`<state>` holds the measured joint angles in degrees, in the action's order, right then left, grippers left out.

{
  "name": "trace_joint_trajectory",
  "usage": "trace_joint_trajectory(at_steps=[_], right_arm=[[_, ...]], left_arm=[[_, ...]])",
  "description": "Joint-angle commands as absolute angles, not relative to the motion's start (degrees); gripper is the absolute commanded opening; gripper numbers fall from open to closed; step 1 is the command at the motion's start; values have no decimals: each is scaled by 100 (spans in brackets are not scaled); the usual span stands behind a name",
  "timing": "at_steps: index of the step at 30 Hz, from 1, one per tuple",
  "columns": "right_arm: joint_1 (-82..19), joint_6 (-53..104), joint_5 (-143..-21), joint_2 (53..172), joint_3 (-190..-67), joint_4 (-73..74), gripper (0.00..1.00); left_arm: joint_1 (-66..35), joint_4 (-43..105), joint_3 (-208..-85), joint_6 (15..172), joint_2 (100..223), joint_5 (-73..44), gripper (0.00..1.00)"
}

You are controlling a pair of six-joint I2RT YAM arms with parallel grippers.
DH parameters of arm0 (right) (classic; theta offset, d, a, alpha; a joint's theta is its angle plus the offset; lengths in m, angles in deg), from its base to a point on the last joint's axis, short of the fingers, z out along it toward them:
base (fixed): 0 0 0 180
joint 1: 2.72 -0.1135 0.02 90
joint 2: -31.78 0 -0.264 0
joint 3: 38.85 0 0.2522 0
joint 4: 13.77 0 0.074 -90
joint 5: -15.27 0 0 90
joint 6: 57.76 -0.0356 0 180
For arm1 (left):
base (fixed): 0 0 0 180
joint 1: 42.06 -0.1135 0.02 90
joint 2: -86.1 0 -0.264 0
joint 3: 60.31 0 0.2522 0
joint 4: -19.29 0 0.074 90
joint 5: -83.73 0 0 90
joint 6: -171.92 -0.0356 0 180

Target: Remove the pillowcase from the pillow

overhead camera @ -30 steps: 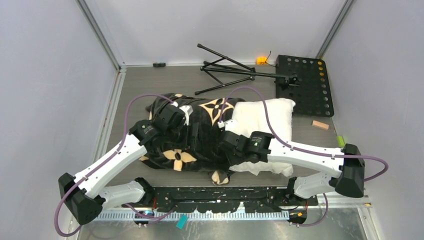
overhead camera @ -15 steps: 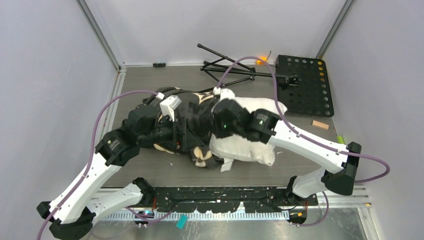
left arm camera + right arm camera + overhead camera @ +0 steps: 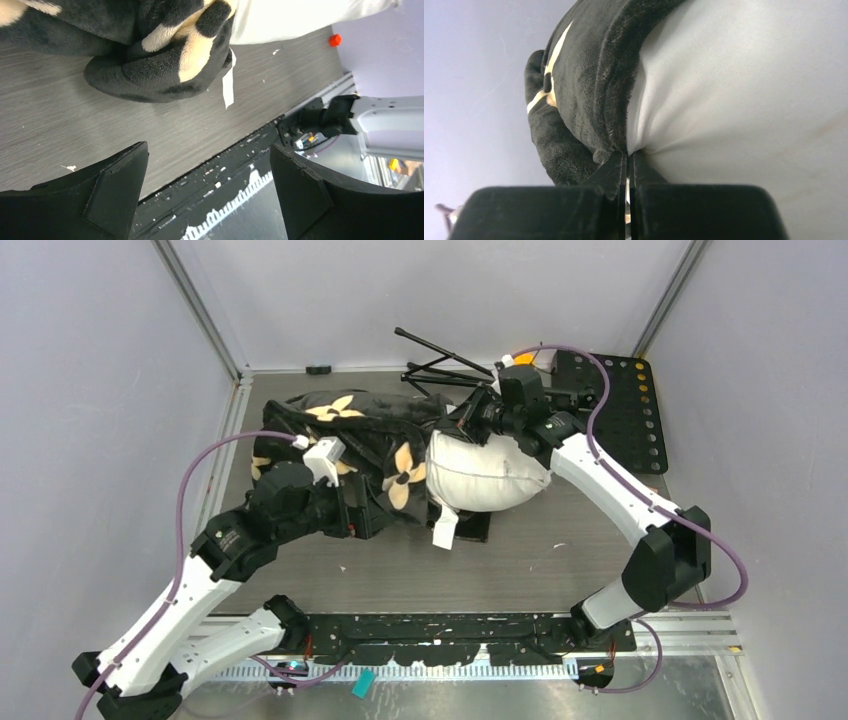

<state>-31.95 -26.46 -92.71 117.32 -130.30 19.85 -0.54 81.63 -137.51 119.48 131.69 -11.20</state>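
My left gripper moves outward and to the right in the top view onto the pillowcase's near flowered fold (image 3: pixel 401 502) next, since it bulges out beside the pillow (image 3: pixel 490 475).
The black pillowcase (image 3: pixel 335 425) with tan flowers lies bunched at the left and still covers the left end of the white pillow (image 3: pixel 490 475). My right gripper (image 3: pixel 468 425) is shut, pinching the pillow's top edge right beside the pillowcase hem; its wrist view shows the pillow (image 3: pixel 749 100), the pillowcase (image 3: pixel 589 85) and the shut gripper (image 3: pixel 629 159). My left gripper (image 3: pixel 368 515) is open and empty at the pillowcase's near edge. In the left wrist view the gripper (image 3: pixel 210 172) is below the pillowcase (image 3: pixel 160 60) and apart from it, with the pillow (image 3: pixel 300 17) beyond.
A folded black tripod (image 3: pixel 450 370) lies at the back. A black perforated plate (image 3: pixel 610 415) sits at the back right, with a small wooden block (image 3: pixel 641 489) near it. A white tag (image 3: pixel 444 530) hangs from the pillow's near side.
My right gripper has swung to the back of the table, dragging the pillow with it. The pillowcase has moved toward the back along with the pillow. My left gripper is now open.
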Motion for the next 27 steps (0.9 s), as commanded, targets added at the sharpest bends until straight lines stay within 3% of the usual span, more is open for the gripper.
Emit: trace_joint_trajectory(at_steps=[1, 9, 12, 13, 14, 17, 19, 25, 27], right_arm=[[-3035, -3201, -9807, 11984, -13016, 762, 0], [-2638, -3132, -10019, 12366, -13293, 683, 0], [-2417, -3013, -10076, 12459, -13481, 754, 1], [-2315, -2941, -10121, 12491, -13578, 824, 5], [-2220, -2833, -10178, 12501, -13674, 888, 13], [-1904, -2314, -10228, 12423, -14004, 1418, 45], [-1747, -1675, -10059, 12259, -14232, 1965, 58], [-1706, 200, -8949, 11404, -14468, 3493, 92], [-1710, 597, -8263, 11038, -14222, 3725, 98]], left_arm=[[-49, 7152, -13228, 11977, 13344, -705, 94], [-49, 6023, -13354, 11012, 14798, -372, 94], [-53, 5638, -13651, 10648, 15406, -181, 89], [-80, 5553, -13819, 10566, 15711, -93, 82], [-135, 5516, -13967, 10530, 15944, 3, 69], [-257, 5267, -14310, 10423, 16442, 429, 19], [-352, 5057, -14475, 10314, 16683, 544, 1], [-886, 5107, -15391, 10215, 17326, 51, 0], [-1110, 5139, -15660, 10298, 17596, -230, 0]])
